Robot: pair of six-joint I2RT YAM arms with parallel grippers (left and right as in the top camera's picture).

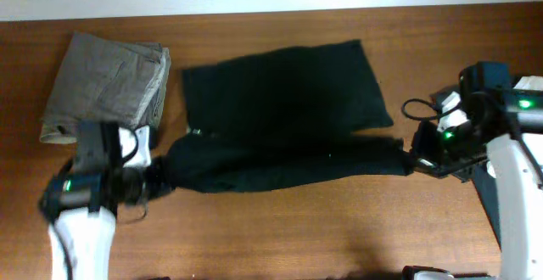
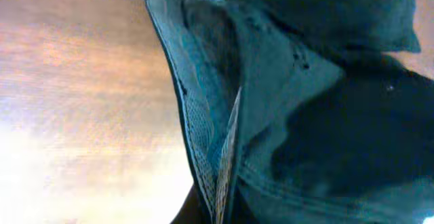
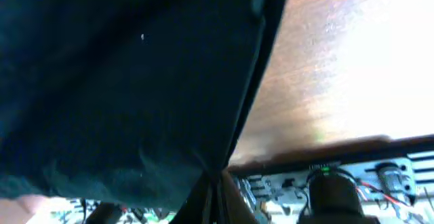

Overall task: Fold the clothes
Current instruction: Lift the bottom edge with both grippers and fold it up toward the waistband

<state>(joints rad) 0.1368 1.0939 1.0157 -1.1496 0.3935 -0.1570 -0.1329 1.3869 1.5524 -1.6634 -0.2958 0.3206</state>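
Note:
Next, my left gripper carries the shorts' pinched hem outward over the far part of the shorts and releases it. The shorts' edge by the folded grey garment lies outward of my left gripper.
The black shorts [image 1: 284, 114] lie spread across the middle of the table, with the near edge stretched taut between both arms. My left gripper [image 1: 161, 174] is shut on the shorts' left end; the left wrist view shows the waistband hem [image 2: 217, 163] pinched at the bottom. My right gripper [image 1: 413, 159] is shut on the shorts' right end, and the fabric [image 3: 135, 81] fills the left half of the right wrist view, running down into the jaws [image 3: 215, 183]. A folded grey garment [image 1: 106, 81] lies at the far left. A bit of a white shirt [image 1: 530, 83] shows at the right edge.
The wooden table [image 1: 297, 238] runs to a pale wall at the back. The right arm's body [image 1: 509, 170] stands at the right edge, the left arm's body [image 1: 81, 221] at the near left.

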